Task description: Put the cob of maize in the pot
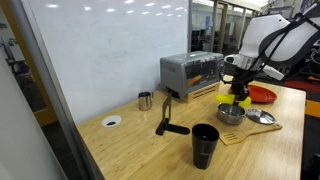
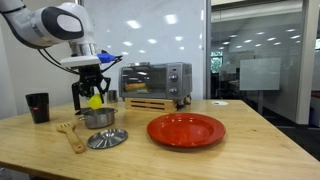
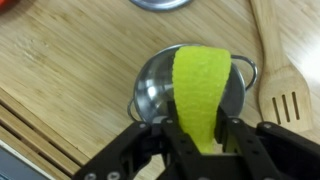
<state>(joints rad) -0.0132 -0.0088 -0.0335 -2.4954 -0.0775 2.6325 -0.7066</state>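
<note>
The yellow cob in my gripper still hangs above the pot's rim, so next I need to lower it into the silver pot's opening [image 1: 230, 110] [image 3: 158, 86] and release it there.
My gripper [image 3: 198, 135] is shut on the bright yellow cob of maize [image 3: 198, 90] and holds it just above the small silver pot [image 3: 150, 90]. In both exterior views the cob [image 1: 235, 99] [image 2: 95, 100] hangs in the gripper [image 1: 236, 93] [image 2: 92, 95] directly over the pot [image 1: 231, 114] [image 2: 98, 119]. The cob is held roughly level above the pot's opening. It does not touch the pot's bottom.
The pot's lid [image 2: 107, 138] [image 1: 260, 117] and a wooden spatula [image 2: 70, 135] [image 3: 285, 80] lie beside the pot. A red plate [image 2: 187, 129], a toaster oven [image 2: 155, 80], a tall black cup [image 1: 204, 145] and a small steel cup [image 1: 145, 100] stand on the wooden table.
</note>
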